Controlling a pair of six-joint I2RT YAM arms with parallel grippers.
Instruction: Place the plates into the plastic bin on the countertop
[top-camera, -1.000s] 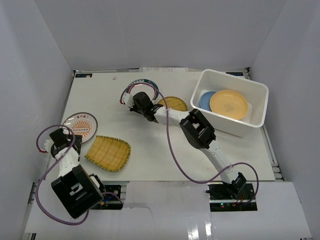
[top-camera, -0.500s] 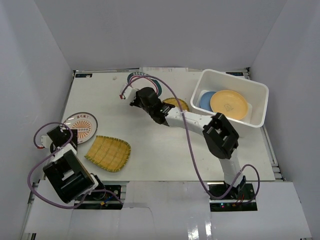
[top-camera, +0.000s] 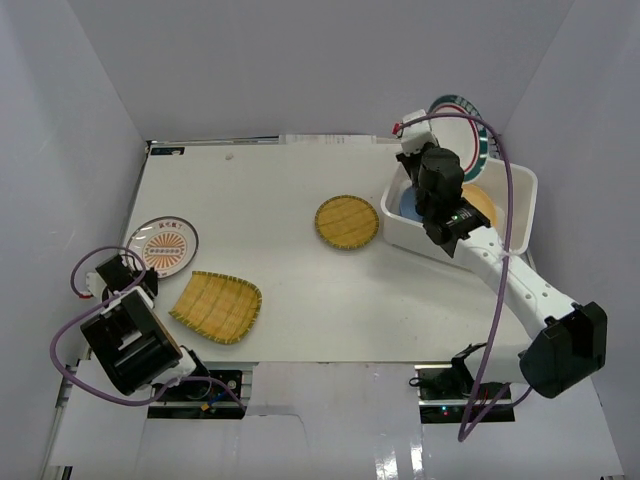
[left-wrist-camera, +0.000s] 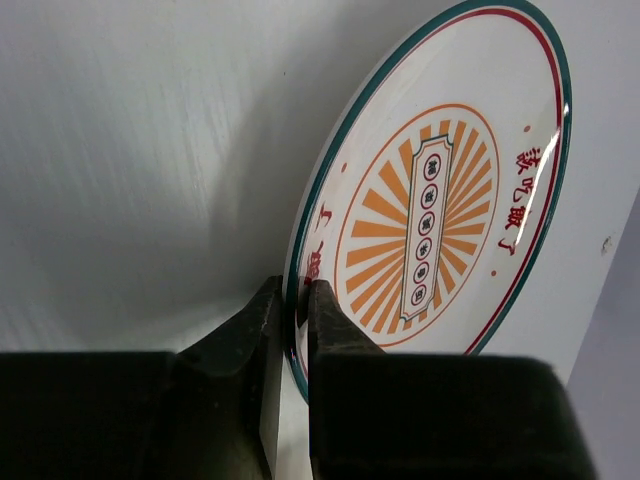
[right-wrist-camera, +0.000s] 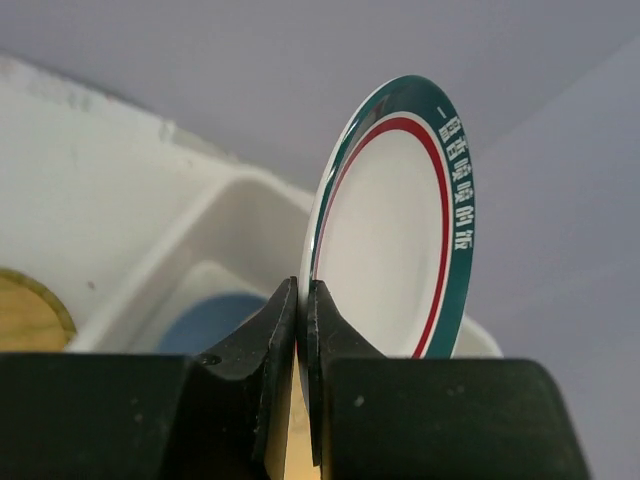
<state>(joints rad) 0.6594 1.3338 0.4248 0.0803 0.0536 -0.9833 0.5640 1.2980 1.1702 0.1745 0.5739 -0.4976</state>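
The robot's right gripper should go down into the bin and let go of the green-rimmed white plate (top-camera: 468, 112) onto the yellow-orange plate (top-camera: 484, 206), because that plate is below the gripper inside the bin.
Over the white plastic bin (top-camera: 521, 214), my right gripper (top-camera: 446, 150) (right-wrist-camera: 302, 292) is shut on the rim of the green-rimmed white plate (top-camera: 468, 112) (right-wrist-camera: 395, 240), which it holds on edge. A blue plate (top-camera: 408, 203) (right-wrist-camera: 205, 320) and a yellow-orange plate (top-camera: 484, 206) lie in the bin. At the countertop's (top-camera: 280, 190) left edge, my left gripper (top-camera: 141, 263) (left-wrist-camera: 298, 298) is shut on the rim of the orange-sunburst plate (top-camera: 166, 245) (left-wrist-camera: 440, 190). A round woven plate (top-camera: 347, 221) and a squarish woven plate (top-camera: 217, 305) lie flat on the countertop.
Pale grey walls close in the countertop on the left, back and right. The right arm reaches diagonally from its base (top-camera: 455, 385) past the bin's near wall. The squarish woven plate lies just right of the left arm.
The right arm swung the green-rimmed plate from the back middle of the countertop to above the bin. The left gripper's jaws closed on the sunburst plate's rim.
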